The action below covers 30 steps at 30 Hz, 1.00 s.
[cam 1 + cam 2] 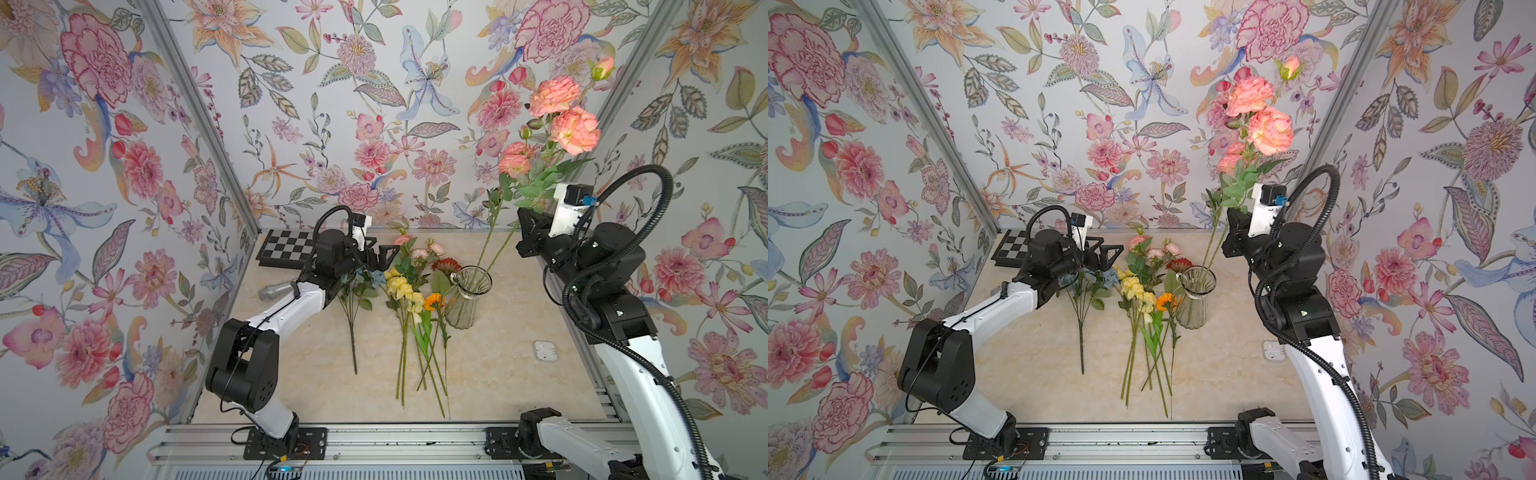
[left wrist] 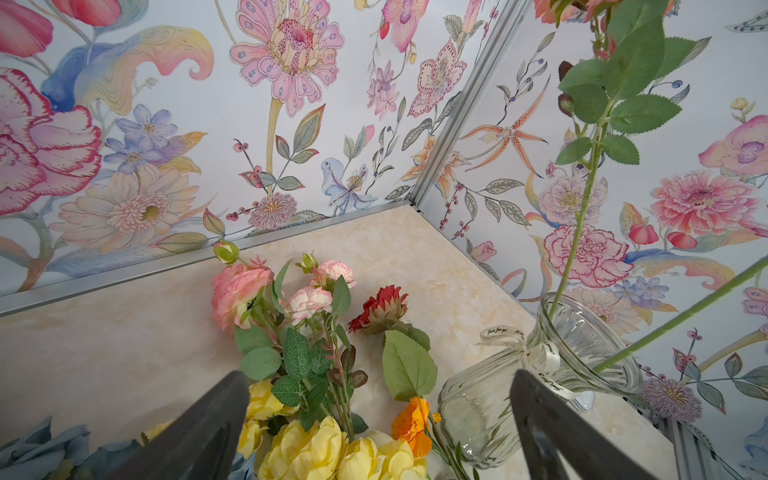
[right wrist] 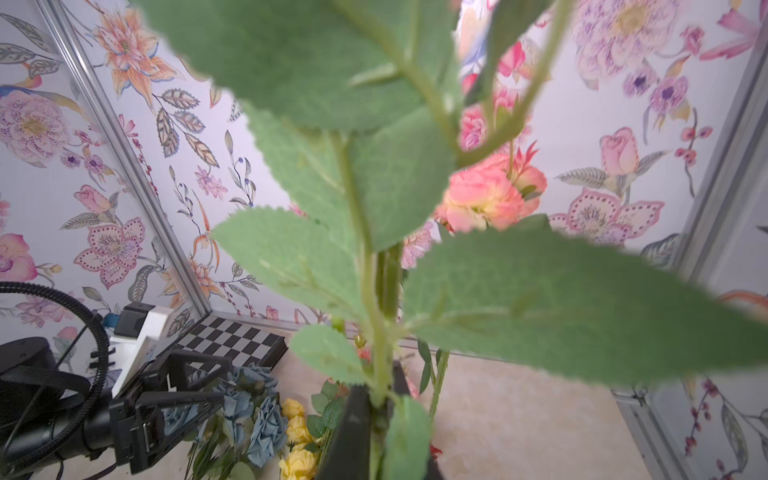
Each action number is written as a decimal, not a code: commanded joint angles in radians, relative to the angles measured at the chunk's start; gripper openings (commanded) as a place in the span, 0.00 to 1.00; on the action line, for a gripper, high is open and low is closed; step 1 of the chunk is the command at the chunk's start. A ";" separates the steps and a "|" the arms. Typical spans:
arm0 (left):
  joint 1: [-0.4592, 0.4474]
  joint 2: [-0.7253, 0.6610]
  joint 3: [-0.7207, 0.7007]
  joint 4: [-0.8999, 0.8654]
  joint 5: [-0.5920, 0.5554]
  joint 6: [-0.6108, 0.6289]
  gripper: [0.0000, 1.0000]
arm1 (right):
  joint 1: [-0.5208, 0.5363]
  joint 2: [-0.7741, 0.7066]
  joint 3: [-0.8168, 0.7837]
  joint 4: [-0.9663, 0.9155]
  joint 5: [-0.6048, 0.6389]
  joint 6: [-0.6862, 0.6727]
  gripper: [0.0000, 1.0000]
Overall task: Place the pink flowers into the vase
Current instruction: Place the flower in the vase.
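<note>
My right gripper needs to move down next toward the opening of the clear vase, which is below it, and let go of the green stems. The ends of the stems are already inside.
My right gripper [image 1: 528, 219] [image 3: 380, 409] is shut on the green stem of one spray of pink flowers [image 1: 574, 129] [image 1: 1270, 129], held up high, while another stands loose in the vase. The stems [image 2: 578, 232] slant down, and their lower ends reach into the mouth of the clear ribbed vase [image 1: 466, 300] [image 1: 1196, 301] [image 2: 490, 407] standing right of the centre of the table. A third spray of pink flowers [image 1: 419, 251] [image 2: 239, 291] lies flat behind the vase's left side. My left gripper [image 1: 383, 254] [image 2: 380, 424] hangs open just left of the vase, with nothing between its fingers.
Lying left of the vase are a dusty blue rose bunch [image 1: 368, 277], yellow flowers [image 1: 400, 286], an orange flower [image 1: 434, 301] and a red flower [image 1: 446, 264]. A checkerboard [image 1: 286, 245] and a grey metal cylinder [image 1: 274, 290] sit at the back left. A small white object [image 1: 545, 350] lies near the right edge.
</note>
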 commanded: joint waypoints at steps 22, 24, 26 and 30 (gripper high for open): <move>-0.012 0.042 -0.008 -0.001 -0.009 0.034 0.99 | 0.002 -0.033 -0.299 0.077 0.062 0.091 0.13; -0.013 0.043 -0.006 -0.010 -0.011 0.041 0.99 | 0.002 -0.027 -0.305 0.078 0.071 0.088 0.18; -0.012 0.044 -0.006 -0.024 -0.015 0.051 0.99 | 0.002 -0.021 -0.306 0.076 0.075 0.085 0.24; -0.012 0.044 0.002 -0.056 -0.028 0.072 0.99 | 0.002 -0.014 -0.306 0.076 0.077 0.084 0.36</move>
